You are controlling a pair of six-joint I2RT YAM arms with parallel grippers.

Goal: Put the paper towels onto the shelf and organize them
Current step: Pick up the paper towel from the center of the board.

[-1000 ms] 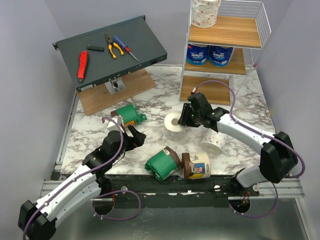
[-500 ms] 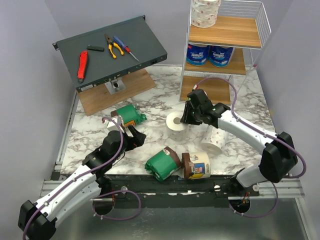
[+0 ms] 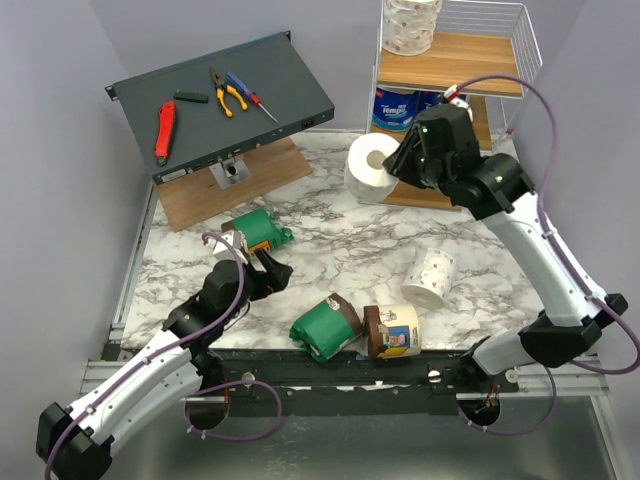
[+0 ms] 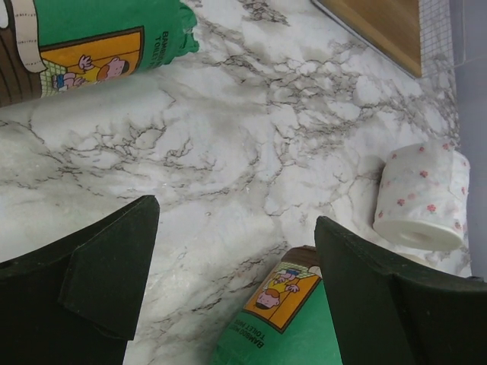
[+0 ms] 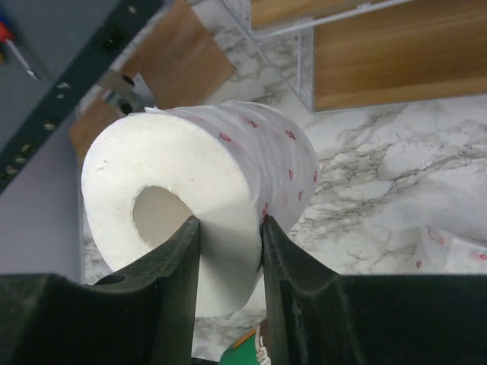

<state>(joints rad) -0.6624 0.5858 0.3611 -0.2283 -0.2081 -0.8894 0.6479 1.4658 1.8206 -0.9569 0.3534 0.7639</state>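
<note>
My right gripper has its roll to place, and there is an open spot of bare wood in front of the top level's speckled roll. It needs to move up and outward onto that spot next and release the roll.
My right gripper (image 3: 403, 160) is shut on a white pink-speckled paper towel roll (image 3: 370, 166), held in the air just left of the shelf (image 3: 452, 62). In the right wrist view one finger sits in the core and the other outside the roll (image 5: 243, 156), pinching its wall at the right gripper (image 5: 228, 226). My left gripper (image 3: 272, 273) stands open low over the table between two green rolls (image 3: 258, 229) (image 3: 326, 329), with nothing in the left gripper (image 4: 236, 217). A cream-and-brown roll (image 3: 394, 331) and another speckled roll (image 3: 430, 277) lie on the marble.
The shelf's middle tier holds two blue-and-white rolls (image 3: 415, 108), and a speckled roll (image 3: 410, 24) stands on the top tier. At the back left is a dark slanted panel (image 3: 290, 75) with hand tools (image 3: 228, 92), resting on a wooden board (image 3: 200, 197).
My right gripper has closed on the speckled roll and lifted it off the table, up and back toward the shelf. The left arm has stayed still.
</note>
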